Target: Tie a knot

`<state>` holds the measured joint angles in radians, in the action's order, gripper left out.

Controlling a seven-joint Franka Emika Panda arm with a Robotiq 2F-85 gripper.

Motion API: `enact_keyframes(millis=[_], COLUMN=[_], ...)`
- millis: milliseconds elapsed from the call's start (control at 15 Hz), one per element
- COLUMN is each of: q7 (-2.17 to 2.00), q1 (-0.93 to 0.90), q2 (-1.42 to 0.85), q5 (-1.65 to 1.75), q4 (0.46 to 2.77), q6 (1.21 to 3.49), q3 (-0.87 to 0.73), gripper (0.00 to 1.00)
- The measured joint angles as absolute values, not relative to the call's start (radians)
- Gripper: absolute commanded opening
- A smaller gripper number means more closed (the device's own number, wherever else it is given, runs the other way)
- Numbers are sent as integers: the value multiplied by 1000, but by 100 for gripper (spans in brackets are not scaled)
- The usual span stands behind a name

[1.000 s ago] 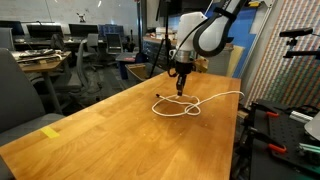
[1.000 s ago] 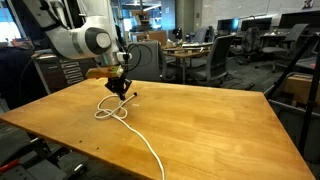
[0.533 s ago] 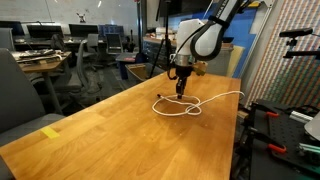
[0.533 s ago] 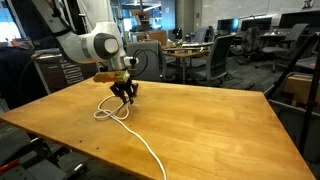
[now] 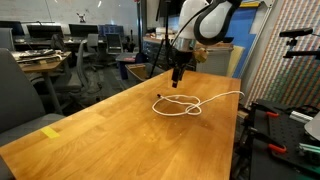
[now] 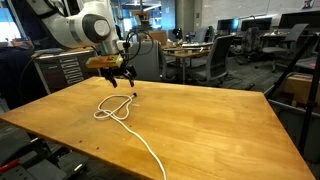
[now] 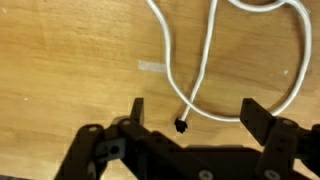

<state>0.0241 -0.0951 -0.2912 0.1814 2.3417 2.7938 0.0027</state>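
Note:
Because the rope's black-tipped end [image 5: 158, 96] [image 7: 181, 126] sticks out past the rope's crossing parts, I will lower my gripper to the tabletop with its fingers astride that end of the rope and close.
A thin white rope lies on the brown wooden table [image 5: 110, 130] in a small crossed loop, the knot [image 5: 178, 106] [image 6: 115, 108]. My gripper [image 5: 175, 82] [image 6: 120, 83] hangs open a short way above the loop's far side and holds nothing. In the wrist view the gripper [image 7: 193, 108] has its two black fingers wide apart. The rope's black-tipped end [image 7: 181, 125] lies flat on the wood between them, touching neither. Two strands of rope [image 7: 205, 60] cross just beyond that end.
The rope's long tail [image 6: 150, 155] runs off the table's near edge; in an exterior view the tail [image 5: 235, 96] heads to the side edge. A yellow tape piece [image 5: 50, 131] lies near a corner. Office chairs and desks [image 6: 215, 60] stand behind, and black equipment [image 5: 290, 120] beside the table.
The gripper was shut low at the rope's loop a second ago. It has opened, left the end lying on the table, and risen a little.

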Motion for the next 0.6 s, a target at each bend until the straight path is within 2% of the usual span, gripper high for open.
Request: enact_keyframes(millis=[267, 600], q7=[66, 93], q1=[-86, -83], q2=[-300, -440], q5=[130, 118], q4=[2324, 2195], q6=[2795, 2794], q3=[53, 68], gripper=[99, 100])
